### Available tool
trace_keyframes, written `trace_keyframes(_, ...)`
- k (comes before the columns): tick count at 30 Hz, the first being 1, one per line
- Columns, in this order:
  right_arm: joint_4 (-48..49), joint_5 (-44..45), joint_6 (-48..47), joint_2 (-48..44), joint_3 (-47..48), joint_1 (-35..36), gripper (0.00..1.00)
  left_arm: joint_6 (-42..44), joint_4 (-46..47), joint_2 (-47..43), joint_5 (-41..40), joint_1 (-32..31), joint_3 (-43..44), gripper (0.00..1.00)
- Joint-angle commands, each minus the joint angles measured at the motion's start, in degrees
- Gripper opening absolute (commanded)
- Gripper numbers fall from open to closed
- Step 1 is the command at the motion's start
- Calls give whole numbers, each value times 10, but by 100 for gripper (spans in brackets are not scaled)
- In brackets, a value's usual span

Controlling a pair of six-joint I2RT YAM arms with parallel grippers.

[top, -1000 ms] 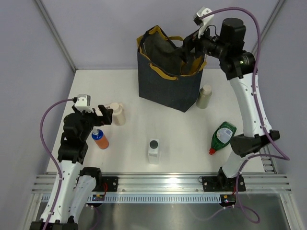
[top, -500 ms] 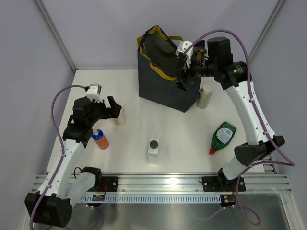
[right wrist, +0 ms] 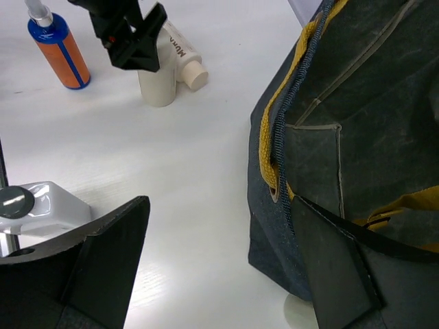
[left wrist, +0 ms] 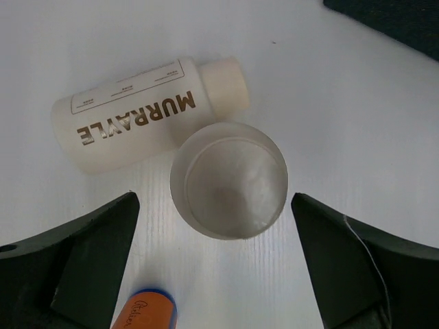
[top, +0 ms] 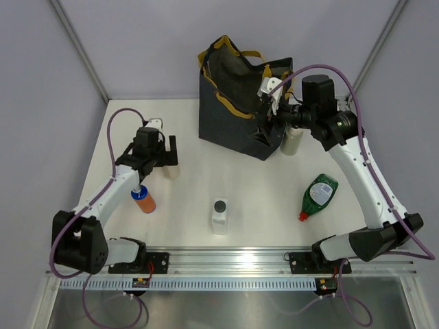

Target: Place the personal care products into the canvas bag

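The upper end of the upright peach-pink bottle [top: 171, 172] [left wrist: 228, 179] is already between open fingers, so my left gripper needs to move further down around it next and close on the bottle's sides.
The canvas bag [top: 233, 113] stands open at the back. My left gripper [top: 168, 152] is open, its jaws straddling the upright peach-pink bottle [left wrist: 228, 179] from above without touching it. The cream labelled bottle [left wrist: 147, 113] lies just behind it. The orange bottle with blue cap [top: 143, 199] stands nearer the front. The white bottle with black cap [top: 219, 214] is at centre front, and the green bottle with red cap [top: 319, 194] lies at the right. The beige bottle [top: 291, 139] stands by the bag's right side. My right gripper [top: 264, 130] is open and empty at the bag's near right corner [right wrist: 357, 137].
The table's grey walls close in at the left, back and right. The metal rail [top: 233, 264] with both arm bases runs along the front edge. The bag's yellow handle [right wrist: 274, 144] hangs by my right finger.
My left gripper has reached away from the base and now hangs over the peach-pink bottle. My right gripper has come down from the bag's rim to its near right corner.
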Motion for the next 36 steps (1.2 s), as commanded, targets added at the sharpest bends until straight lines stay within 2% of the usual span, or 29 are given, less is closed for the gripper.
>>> trace_keyframes(1,59,-12,31,-34,-37,0,92,-7,32,35,-20,-2,43,99)
trace_keyframes(11,108,-47,69,-67,-114,-9,92,1,86,125,-7,-2,55,98)
trace_keyframes(14,104,-53,70,-75,-108,-9,92,2,100,143,-33,-2,56,91)
trace_keyframes(18,94,-63,74,-81,-98,-13,92,9,122,161,-39,-1,57,67)
trace_keyframes(19,92,-64,75,-82,-97,-13,92,12,125,164,-33,-1,59,51)
trace_keyframes(21,91,-70,77,-86,-99,-14,92,18,129,163,-23,0,65,36)
trace_keyframes(22,91,-70,77,-87,-99,-16,92,19,130,157,-11,0,66,21)
trace_keyframes(26,89,-72,79,-93,-107,-19,92,20,136,109,29,-1,67,1)
trace_keyframes(30,87,-72,82,-95,-107,-26,92,12,138,37,93,0,75,0)
trace_keyframes(31,90,-72,86,-94,-107,-27,92,8,135,26,130,-1,81,0)
trace_keyframes(36,107,-74,116,-94,-107,-47,92,-23,107,-18,187,0,126,0)
